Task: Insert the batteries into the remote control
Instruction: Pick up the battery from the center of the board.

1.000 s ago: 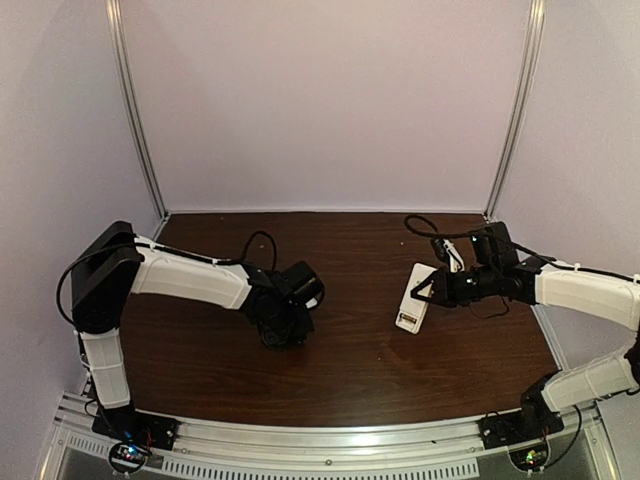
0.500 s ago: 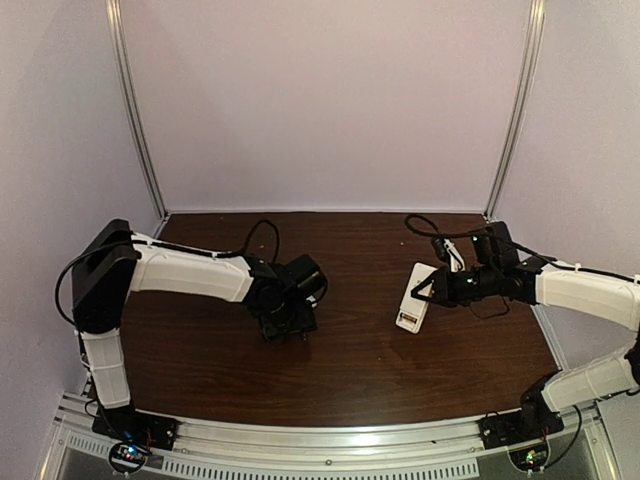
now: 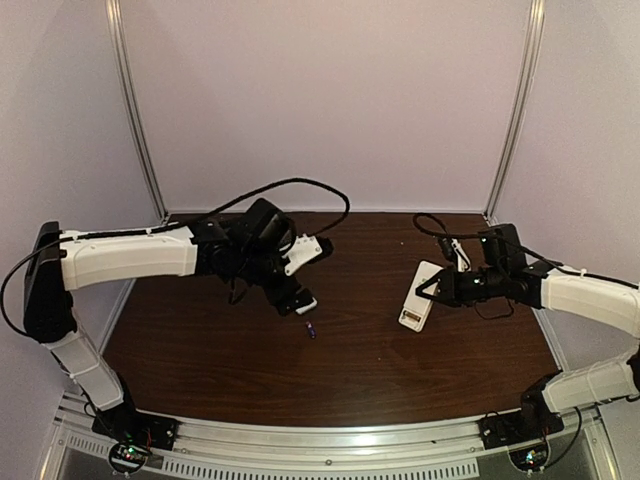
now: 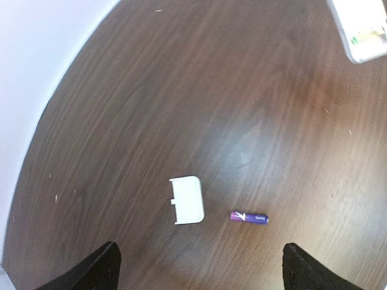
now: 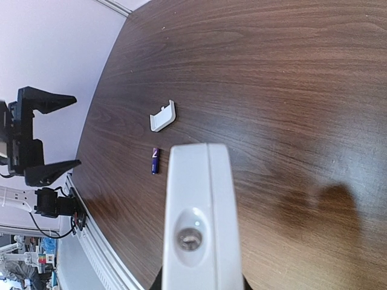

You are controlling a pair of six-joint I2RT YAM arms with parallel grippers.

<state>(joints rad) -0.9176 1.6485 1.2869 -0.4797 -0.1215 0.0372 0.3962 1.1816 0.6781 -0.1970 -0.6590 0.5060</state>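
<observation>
The robot's left gripper should next go down and backward toward the base and close on the purple battery [image 3: 311,330], which lies loose below, still outside the remote control [image 3: 419,296].
The remote control [image 3: 419,296] is a white handset tilted above the table at the right, with my right gripper [image 3: 432,290] shut on it. In the right wrist view I see it end-on [image 5: 196,217]. A yellowish battery [image 4: 364,37] sits in its open compartment. The dark purple battery [image 4: 248,217] lies loose on the wood, also seen in the top view [image 3: 311,329] and the right wrist view [image 5: 155,161]. My left gripper [image 4: 202,272] hangs wide open high above it, holding nothing.
A small white battery cover [image 4: 187,199] lies flat just behind the purple battery, and shows in the top view [image 3: 305,304]. White walls and metal posts close in the dark wooden table [image 3: 360,370]. The left gripper [image 5: 57,136] appears far off in the right wrist view.
My left gripper has opened and lifted up and back from the table. The purple battery and the cover now show where it stood. The right arm has barely moved.
</observation>
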